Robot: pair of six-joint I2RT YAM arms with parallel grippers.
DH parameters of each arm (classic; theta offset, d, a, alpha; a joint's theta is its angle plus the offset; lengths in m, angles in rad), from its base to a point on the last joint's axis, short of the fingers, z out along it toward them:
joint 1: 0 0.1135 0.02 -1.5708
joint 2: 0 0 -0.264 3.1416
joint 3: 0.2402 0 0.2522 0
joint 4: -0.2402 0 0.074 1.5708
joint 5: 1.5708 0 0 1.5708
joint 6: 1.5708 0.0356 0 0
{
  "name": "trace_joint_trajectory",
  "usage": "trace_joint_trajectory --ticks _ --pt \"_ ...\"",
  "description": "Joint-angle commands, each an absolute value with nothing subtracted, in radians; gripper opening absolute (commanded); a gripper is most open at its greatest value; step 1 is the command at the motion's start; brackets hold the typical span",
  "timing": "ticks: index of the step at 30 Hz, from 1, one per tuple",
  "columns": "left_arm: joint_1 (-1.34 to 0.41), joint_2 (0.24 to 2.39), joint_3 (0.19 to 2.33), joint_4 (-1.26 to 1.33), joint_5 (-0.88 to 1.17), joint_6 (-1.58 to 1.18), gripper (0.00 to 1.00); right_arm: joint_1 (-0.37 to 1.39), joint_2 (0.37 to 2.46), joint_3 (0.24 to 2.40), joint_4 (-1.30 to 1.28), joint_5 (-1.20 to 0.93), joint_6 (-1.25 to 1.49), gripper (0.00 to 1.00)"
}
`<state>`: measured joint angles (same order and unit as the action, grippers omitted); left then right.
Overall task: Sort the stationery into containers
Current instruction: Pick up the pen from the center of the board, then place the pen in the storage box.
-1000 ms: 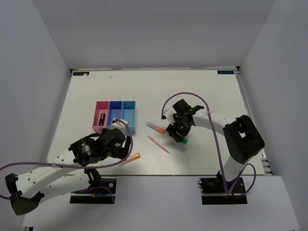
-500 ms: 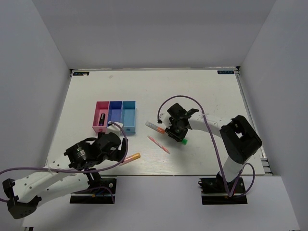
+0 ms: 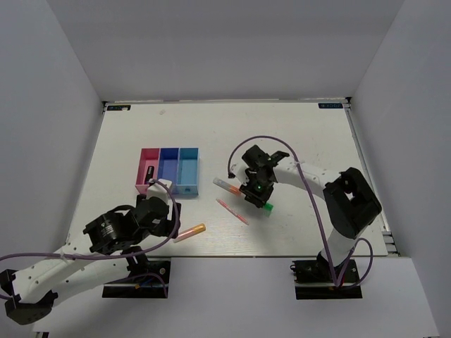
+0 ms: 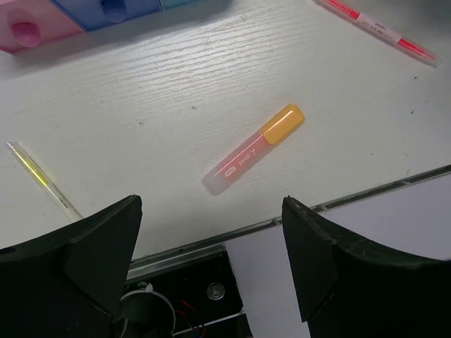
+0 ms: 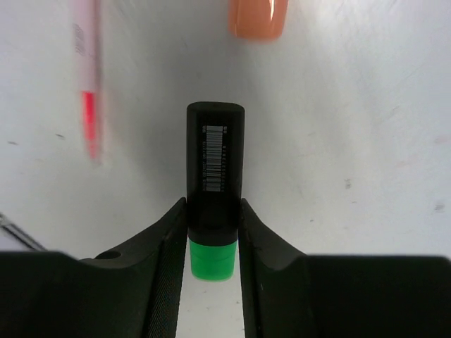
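I should lift my right gripper and move it over the tray's pink section [image 3: 148, 162], which is to its left in the top view. I should let go where a dark marker lies.
The tray [image 3: 169, 171] has a pink, a dark blue and a light blue compartment; its near edge shows in the left wrist view [image 4: 42, 35]. My right gripper [image 3: 258, 193] is shut on the black-and-green highlighter [image 5: 215, 169], low over the table, jaws against both its sides [image 3: 266, 205]. The grey-and-orange marker [image 3: 226, 186] lies just left of it; its orange cap [image 5: 258, 17] shows ahead of my fingers. The thin pink-red pen [image 3: 232, 211] lies nearby [image 5: 87, 105]. My left gripper [image 4: 211, 218] is open and empty above the near table edge [image 3: 162, 215]. The pink-and-orange highlighter [image 4: 255, 148] lies just ahead of it [image 3: 190, 232].
A dark marker [image 3: 150, 173] lies in the pink compartment. A thin clear-yellow stick [image 4: 42, 177] lies on the table left of the pink-and-orange highlighter. The table's near edge [image 4: 366, 189] and the black arm mount [image 4: 190, 289] lie under my left gripper.
My left arm has drawn back from the tray toward the near edge. My right gripper has shifted slightly left and closed on the black-and-green highlighter.
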<state>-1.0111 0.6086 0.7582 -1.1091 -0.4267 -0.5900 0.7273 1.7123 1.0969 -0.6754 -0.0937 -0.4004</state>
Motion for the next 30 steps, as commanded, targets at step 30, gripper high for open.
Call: trace_joint_trajectory --ticks 30 --pt "-1.008 0.563 0.945 -1.157 -0.614 -0.686 0.89 0.862 2.31 2.146 -0.012 -0.512 0.611 0.0"
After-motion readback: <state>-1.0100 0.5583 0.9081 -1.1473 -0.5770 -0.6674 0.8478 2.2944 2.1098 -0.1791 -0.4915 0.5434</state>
